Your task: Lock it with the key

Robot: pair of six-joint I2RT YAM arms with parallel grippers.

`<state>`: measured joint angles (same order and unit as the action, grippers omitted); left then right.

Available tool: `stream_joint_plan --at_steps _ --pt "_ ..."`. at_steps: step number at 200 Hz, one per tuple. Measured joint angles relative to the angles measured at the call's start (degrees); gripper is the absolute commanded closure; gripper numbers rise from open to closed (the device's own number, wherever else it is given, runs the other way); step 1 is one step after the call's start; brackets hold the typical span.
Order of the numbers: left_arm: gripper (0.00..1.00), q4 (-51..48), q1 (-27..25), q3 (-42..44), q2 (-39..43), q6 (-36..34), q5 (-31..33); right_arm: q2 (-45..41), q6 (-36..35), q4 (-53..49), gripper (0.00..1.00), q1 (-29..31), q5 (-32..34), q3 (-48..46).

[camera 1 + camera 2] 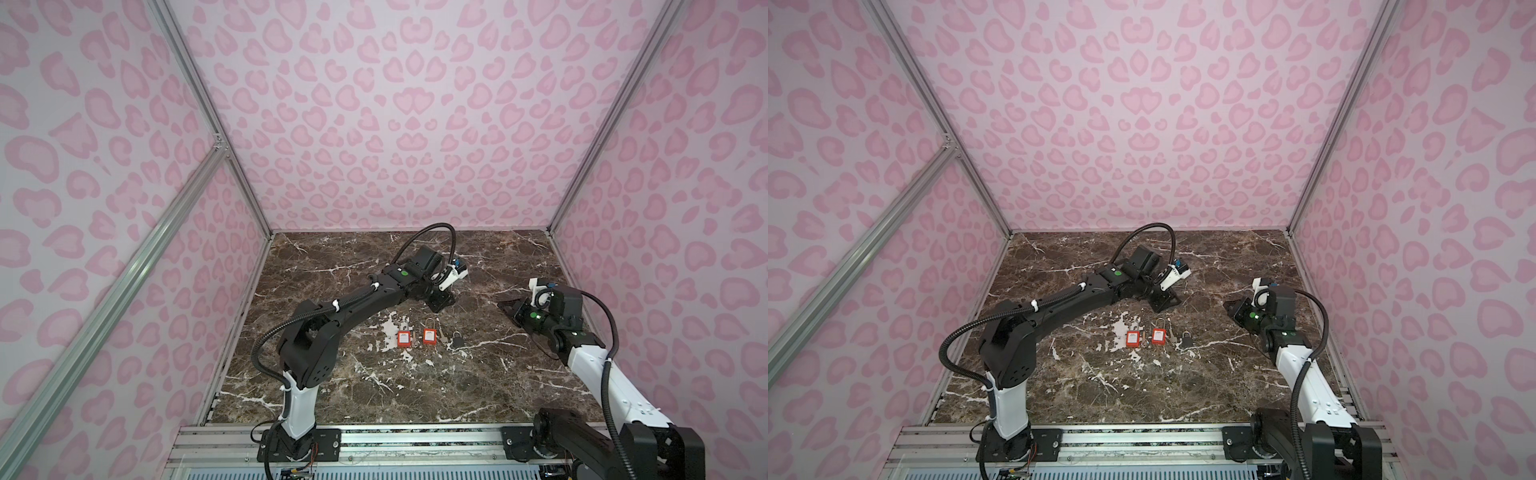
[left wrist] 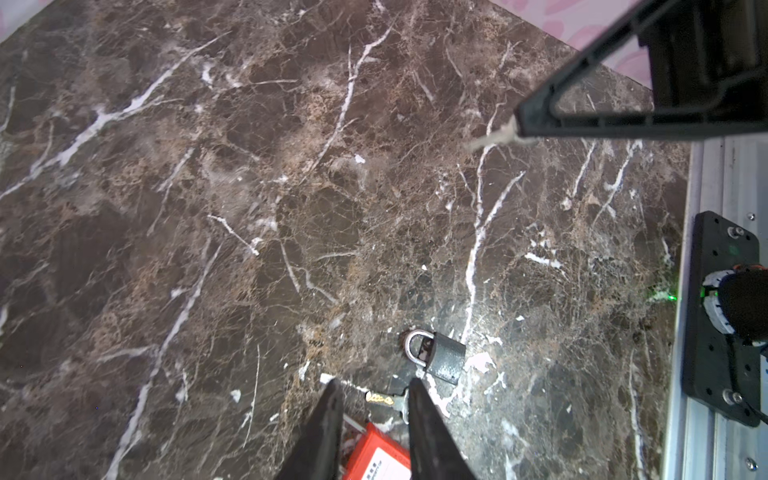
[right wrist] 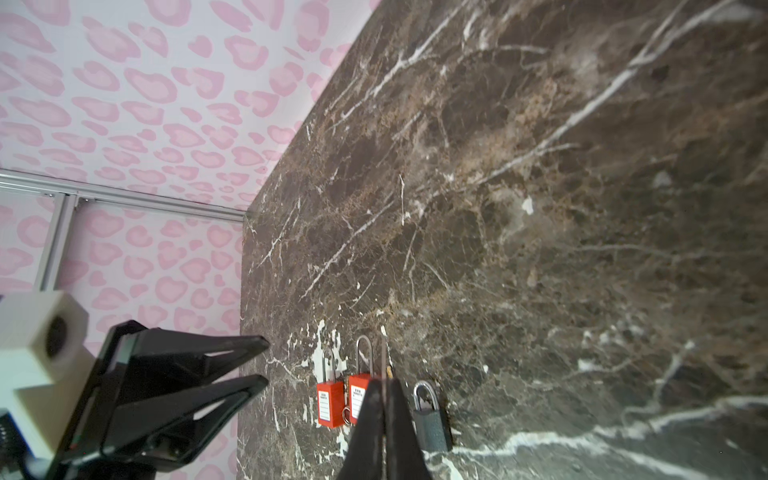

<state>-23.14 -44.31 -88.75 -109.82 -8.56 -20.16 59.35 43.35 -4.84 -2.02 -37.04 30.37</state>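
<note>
I need to move my right gripper down and back and let go of the key on bare marble (image 3: 465, 412) beside the grey padlock (image 1: 457, 340), away from the red ones.
A dark grey padlock (image 1: 457, 340) (image 2: 444, 359) lies mid-table, to the right of two red padlocks (image 1: 402, 338) (image 1: 429, 336). A small key (image 2: 384, 400) lies flat between the grey padlock and the nearer red one. My left gripper (image 2: 374, 384) (image 1: 442, 302) hovers behind the row, open, with nothing between its fingers. My right gripper (image 3: 384, 381) (image 1: 500, 305) hangs further right and is shut on the key (image 2: 494, 139), a thin pale strip sticking out of its tips, seen edge-on (image 3: 383, 353) in the right wrist view.
The marble tabletop (image 1: 374, 395) is boxed in by pink patterned walls at the back and both sides. An aluminium rail (image 1: 415, 440) with the arm bases runs along the front edge. Another key with a ring (image 1: 414, 338) lies between the red padlocks.
</note>
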Motion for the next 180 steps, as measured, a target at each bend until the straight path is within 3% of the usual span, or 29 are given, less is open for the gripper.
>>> stream_joint_plan --at_steps 71,116,180 --pt "0.69 6.4 1.25 9.55 5.53 5.6 -0.83 -1.36 9.97 6.45 1.0 15.15 10.54 -9.16" --pt "0.69 8.22 1.4 11.06 6.56 6.99 -0.9 -0.85 15.37 10.78 1.0 16.72 16.11 -13.2" --pt "0.69 8.87 1.4 13.16 7.26 7.45 -1.05 -0.15 18.82 12.63 1.0 17.0 17.99 -14.88"
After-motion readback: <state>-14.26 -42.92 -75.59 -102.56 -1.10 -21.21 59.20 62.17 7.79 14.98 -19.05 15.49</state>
